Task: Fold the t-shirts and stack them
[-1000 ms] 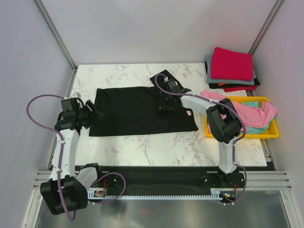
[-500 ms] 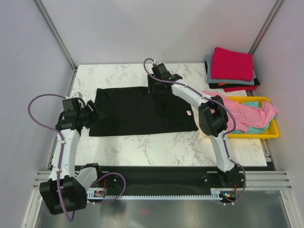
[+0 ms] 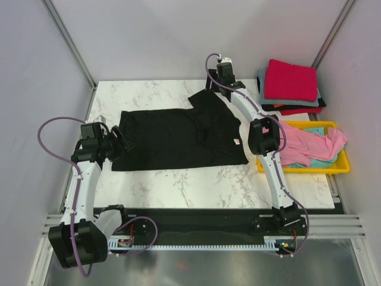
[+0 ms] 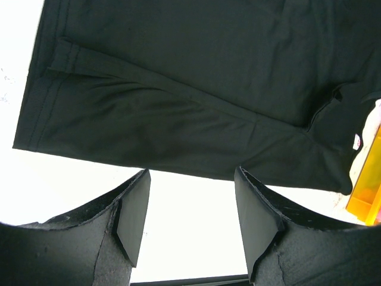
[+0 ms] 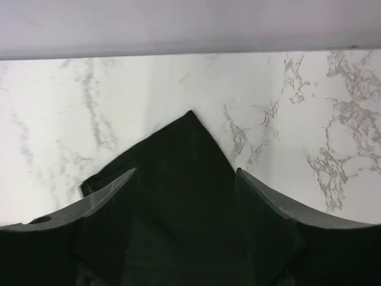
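My right gripper is due to go down to the sleeve tip [image 3: 206, 94] [image 5: 187, 136], just short of its pointed far corner.
A black t-shirt [image 3: 172, 140] lies spread on the marble table, its small white neck label [image 3: 236, 142] toward the right. One sleeve [image 3: 205, 99] points to the back edge. My right gripper [image 3: 221, 76] hovers open above that sleeve. In the right wrist view the sleeve tip [image 5: 189, 140] lies flat below my right gripper [image 5: 186, 179]. My left gripper [image 3: 122, 144] is open at the shirt's left hem. In the left wrist view bare table shows inside my left gripper [image 4: 191, 205], and the shirt's long side edge lies just beyond it.
Folded t-shirts are stacked at the back right, red [image 3: 290, 80] on top of grey [image 3: 261, 87]. A yellow tray [image 3: 333, 168] at the right holds crumpled pink [image 3: 309, 142] and teal [image 3: 319, 162] t-shirts. Walls close the back and sides.
My right gripper swung from the shirt's middle to the back edge by the sleeve, rising and opening wider. The left arm stayed put.
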Available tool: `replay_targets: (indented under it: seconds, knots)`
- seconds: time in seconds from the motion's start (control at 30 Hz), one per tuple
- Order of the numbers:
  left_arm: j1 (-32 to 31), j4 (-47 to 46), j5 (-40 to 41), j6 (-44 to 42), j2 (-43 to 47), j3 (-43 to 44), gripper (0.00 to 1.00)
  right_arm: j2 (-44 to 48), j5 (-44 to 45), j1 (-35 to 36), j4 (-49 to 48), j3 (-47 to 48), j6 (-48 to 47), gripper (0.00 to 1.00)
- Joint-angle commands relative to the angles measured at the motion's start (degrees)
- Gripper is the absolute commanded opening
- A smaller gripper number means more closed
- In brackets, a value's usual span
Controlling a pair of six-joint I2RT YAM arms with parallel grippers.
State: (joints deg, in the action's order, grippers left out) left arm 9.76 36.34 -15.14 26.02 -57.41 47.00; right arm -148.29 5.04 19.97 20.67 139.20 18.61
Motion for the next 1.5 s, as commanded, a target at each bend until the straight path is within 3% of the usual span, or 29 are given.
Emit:
replay_targets:
  seconds: [0.0,0.33,0.43,0.47,0.63,0.83,0.97,1.2,1.33,1.47]
  knots:
    - [-1.1,-0.4,-0.3,-2.3,-0.2,-0.2,0.66,-6.7,-0.2,0.3,-5.0,7.4,-0.3,0.75]
    - [-3.9,-0.5,0.2,-2.2,-0.9,-0.2,0.66,-15.3,-1.9,-1.2,-15.7,10.8,4.6,0.75]
    - [-4.0,-0.5,0.2,-2.2,-1.0,-0.2,0.66,-17.3,-2.4,-1.0,-15.3,12.5,5.5,0.68]
    - [-4.0,-0.5,0.2,-2.2,-0.9,-0.2,0.66,-17.3,-2.1,-0.9,-15.3,12.3,5.6,0.6]
    - [-3.9,-0.5,0.5,-2.2,-0.5,-0.2,0.66,-16.9,-2.0,-0.1,-14.3,11.2,5.0,0.56]
    - [-3.9,-0.5,1.2,-2.2,-0.4,-0.2,0.66,-17.5,-3.7,-0.1,-14.1,11.4,6.0,0.29]
    - [-4.0,-0.5,2.6,-2.2,-0.9,0.2,0.66,-16.5,-3.0,-0.3,-13.5,9.7,5.7,0.0]
    - [-3.8,-1.4,9.0,-0.9,-9.3,9.5,0.66,-13.2,-2.6,-1.7,-16.5,4.8,5.6,0.0]
    - [-3.6,-1.6,11.2,0.4,-23.1,20.6,0.64,-7.0,-2.1,-2.1,-20.2,-3.9,4.9,0.0]
    - [-3.4,-2.1,16.8,0.1,-34.7,33.2,0.63,-5.2,-3.0,-2.4,-22.4,-6.0,5.6,0.0]
